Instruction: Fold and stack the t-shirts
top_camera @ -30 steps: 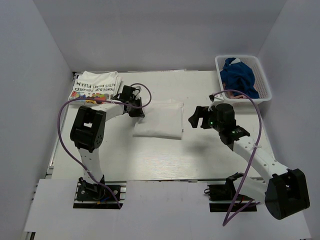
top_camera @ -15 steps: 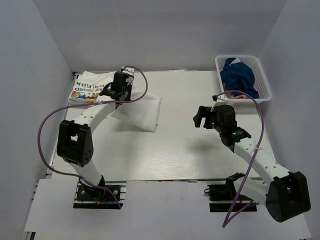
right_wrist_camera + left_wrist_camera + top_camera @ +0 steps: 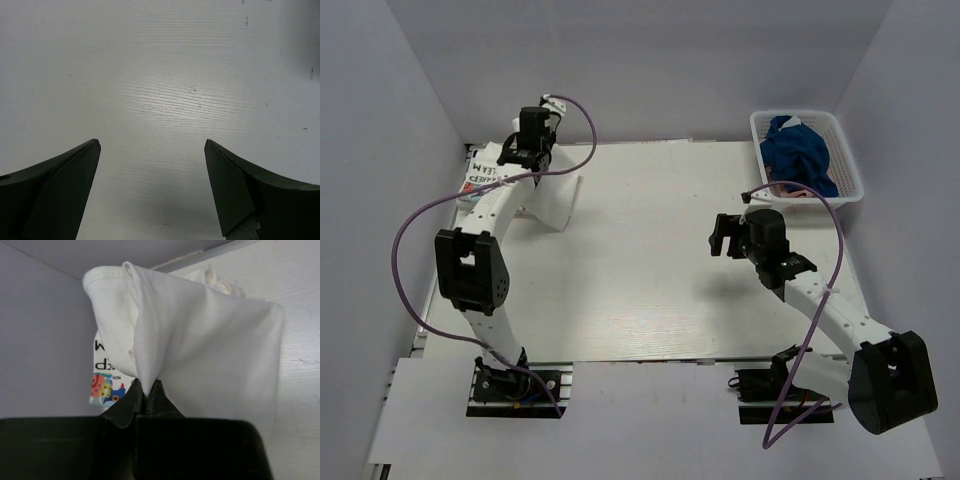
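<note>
My left gripper is holding the shirt [image 3: 200, 335] and next needs to move down and to its left in the top view, to let it go over the uncovered lettering [image 3: 102, 361], which lies there.
My left gripper [image 3: 525, 150] is shut on a folded plain white t-shirt [image 3: 552, 197] and holds it at the far left corner; in the left wrist view the shirt [image 3: 200, 335] hangs from my closed jaws. Under it lies a folded white t-shirt with black block lettering and a small multicolour graphic [image 3: 480, 178], also seen in the left wrist view [image 3: 107, 382]. My right gripper [image 3: 722, 234] is open and empty above bare table at the right of centre. No red chest print shows.
A white mesh basket [image 3: 845, 160] with blue cloth [image 3: 798, 148] stands at the far right corner. White walls enclose the table [image 3: 650, 290] on three sides; the left wall is close to my left gripper.
My left gripper has carried the folded white t-shirt from the table's middle back and to the left, over the lettered t-shirt. The right gripper has barely moved.
</note>
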Controlling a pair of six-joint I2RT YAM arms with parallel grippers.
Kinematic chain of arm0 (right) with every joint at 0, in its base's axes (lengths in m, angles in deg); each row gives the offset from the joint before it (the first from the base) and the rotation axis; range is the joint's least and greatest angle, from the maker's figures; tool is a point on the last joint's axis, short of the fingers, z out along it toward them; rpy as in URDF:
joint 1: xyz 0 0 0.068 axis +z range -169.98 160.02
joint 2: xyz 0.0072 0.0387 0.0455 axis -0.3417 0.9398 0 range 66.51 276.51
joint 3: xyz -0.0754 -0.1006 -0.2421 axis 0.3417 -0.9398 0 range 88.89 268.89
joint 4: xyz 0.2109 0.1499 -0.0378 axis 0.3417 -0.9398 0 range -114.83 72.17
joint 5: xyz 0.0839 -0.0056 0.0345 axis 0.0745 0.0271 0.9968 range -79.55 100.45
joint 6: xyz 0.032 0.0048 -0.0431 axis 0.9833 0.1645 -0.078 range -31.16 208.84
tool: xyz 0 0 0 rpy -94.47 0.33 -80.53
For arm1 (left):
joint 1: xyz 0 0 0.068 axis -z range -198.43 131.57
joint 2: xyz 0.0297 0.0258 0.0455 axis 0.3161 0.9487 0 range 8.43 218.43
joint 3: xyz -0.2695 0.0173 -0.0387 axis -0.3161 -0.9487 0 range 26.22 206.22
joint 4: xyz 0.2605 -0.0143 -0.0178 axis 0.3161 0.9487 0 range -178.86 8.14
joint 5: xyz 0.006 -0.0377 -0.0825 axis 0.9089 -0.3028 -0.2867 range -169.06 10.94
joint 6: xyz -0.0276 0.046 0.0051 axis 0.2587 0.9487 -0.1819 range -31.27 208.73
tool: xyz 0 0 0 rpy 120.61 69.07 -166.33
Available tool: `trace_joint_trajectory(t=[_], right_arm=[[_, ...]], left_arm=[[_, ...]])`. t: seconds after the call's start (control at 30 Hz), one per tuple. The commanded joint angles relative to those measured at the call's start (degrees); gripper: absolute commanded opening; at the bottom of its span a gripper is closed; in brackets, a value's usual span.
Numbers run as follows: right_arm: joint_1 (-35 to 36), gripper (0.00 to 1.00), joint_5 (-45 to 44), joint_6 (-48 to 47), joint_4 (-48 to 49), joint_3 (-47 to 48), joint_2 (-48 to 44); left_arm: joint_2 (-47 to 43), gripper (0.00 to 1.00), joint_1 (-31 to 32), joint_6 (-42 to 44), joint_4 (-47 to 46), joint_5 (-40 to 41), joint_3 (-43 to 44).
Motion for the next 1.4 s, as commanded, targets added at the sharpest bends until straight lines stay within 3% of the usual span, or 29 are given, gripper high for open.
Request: trace_joint_trajectory(t=[0.0,0.33,0.67,1.37], right_arm=[[-0.09,0.9,-1.36,-1.15,1.33,1.04,1.07],[-0.18,0.9,-0.49,-1.23,3.61,1.04,1.95],[-0.36,0.9,1.36,-1.23,3.09,1.65,2.65],[-0.01,0.9,3.2,-1.15,0.19,11.85,12.67]], left_arm=[[2.34,0.0,-2.4,3.68,0.53,1.81,8.33],[4.73,0.0,-5.92,4.21,6.68,0.14,19.34],[3.41,0.0,-8.29,4.21,3.27,-1.62,17.15],[20.72,0.0,-18.67,1.93,-0.43,-1.89,25.32]])
